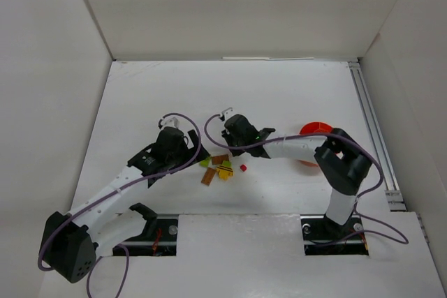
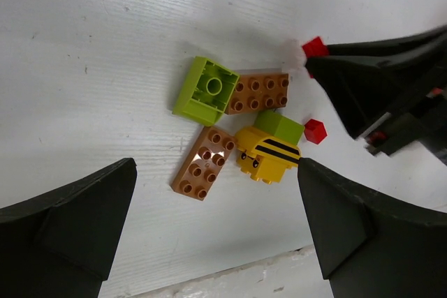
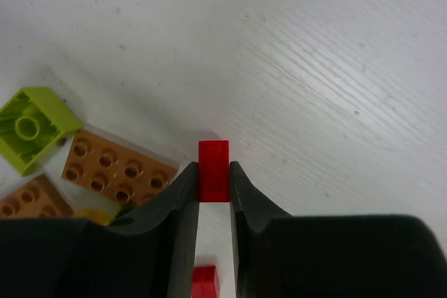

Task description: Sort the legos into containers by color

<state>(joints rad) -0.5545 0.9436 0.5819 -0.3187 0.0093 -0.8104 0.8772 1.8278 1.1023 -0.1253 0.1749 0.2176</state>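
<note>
Next, my right gripper will lift over the orange-red bowl (image 1: 316, 129) to release the small red lego, since the bowl lies to the gripper's right in the top view.
My right gripper (image 3: 213, 181) is shut on a small red lego (image 3: 213, 169), held just above the table beside the pile. A second red lego (image 3: 204, 282) lies under its fingers. The pile holds a lime brick (image 2: 204, 92), two orange-brown plates (image 2: 258, 93) (image 2: 204, 162) and a yellow striped brick (image 2: 269, 157) with a green piece (image 2: 279, 127) on top. My left gripper (image 2: 216, 197) hangs open at the left side of the pile, holding nothing. The orange-red bowl (image 1: 316, 129) sits at the right, partly hidden behind the right arm.
White walls enclose the table on three sides. A metal rail (image 1: 374, 130) runs along the right edge. The right arm's fingers (image 2: 363, 82) reach into the left wrist view from the right, next to the loose red lego (image 2: 315, 131).
</note>
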